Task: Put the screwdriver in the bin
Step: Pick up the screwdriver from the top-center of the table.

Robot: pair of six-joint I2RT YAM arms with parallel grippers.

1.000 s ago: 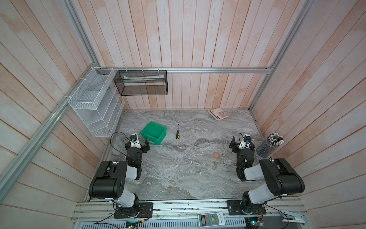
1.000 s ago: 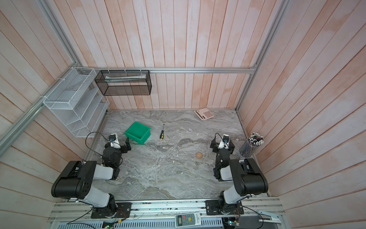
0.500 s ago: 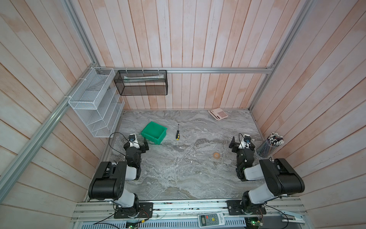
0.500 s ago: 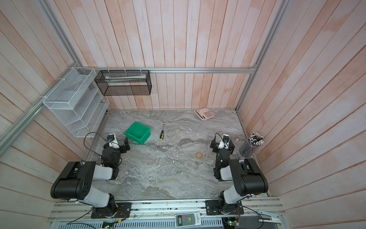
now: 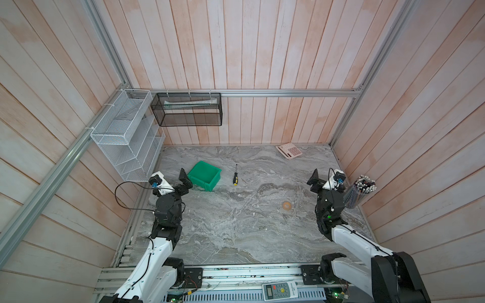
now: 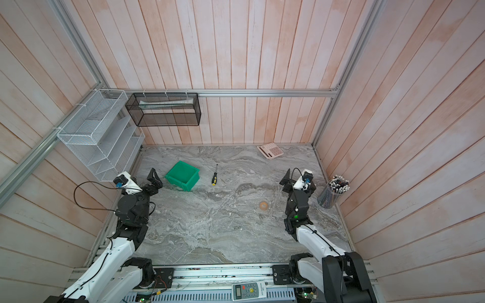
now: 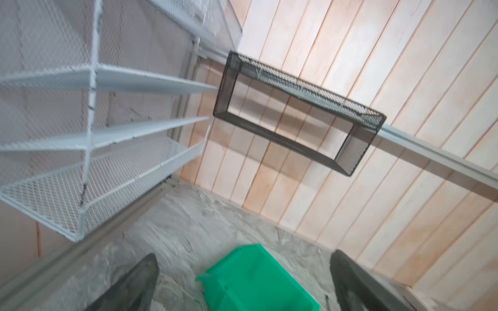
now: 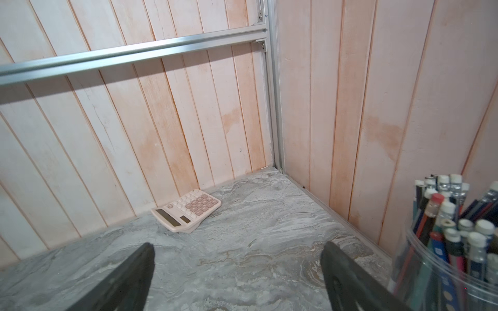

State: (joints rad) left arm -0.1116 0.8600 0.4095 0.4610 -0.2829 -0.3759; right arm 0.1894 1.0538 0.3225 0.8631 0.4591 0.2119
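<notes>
My right gripper brings its open fingers across the tabletop next, over and down astride the black-and-yellow handle [image 5: 235, 179], which lies flat near the bin.
The screwdriver [image 5: 235, 176] [image 6: 214, 176], black-and-yellow handle towards the front, lies flat on the marble table just right of the green bin [image 5: 204, 175] [image 6: 183, 175]. The bin stands empty at the back left. My left gripper [image 5: 170, 183] [image 6: 137, 183] is open, well above the table directly left of the bin. In the blurred left wrist view the bin [image 7: 256, 280] sits ahead, between the spread fingers [image 7: 134, 285] of that gripper [image 7: 242, 254]. My right gripper [image 5: 328, 182] [image 6: 299, 182] [image 8: 237, 245] is open and empty at the right side, far from the screwdriver.
A white wire rack [image 5: 126, 136] and a black mesh basket [image 5: 187, 110] hang on the walls at the back left. A pink calculator [image 5: 288, 151] [image 8: 188, 210] lies at the back right. A clear cup of pens [image 5: 360, 191] [image 8: 452, 242] stands beside the right gripper. A small orange ring [image 5: 286, 206] lies right of centre.
My left gripper has swung a little to the left and back, beside the bin. The right arm has moved too; the screwdriver and the bin have not moved.
</notes>
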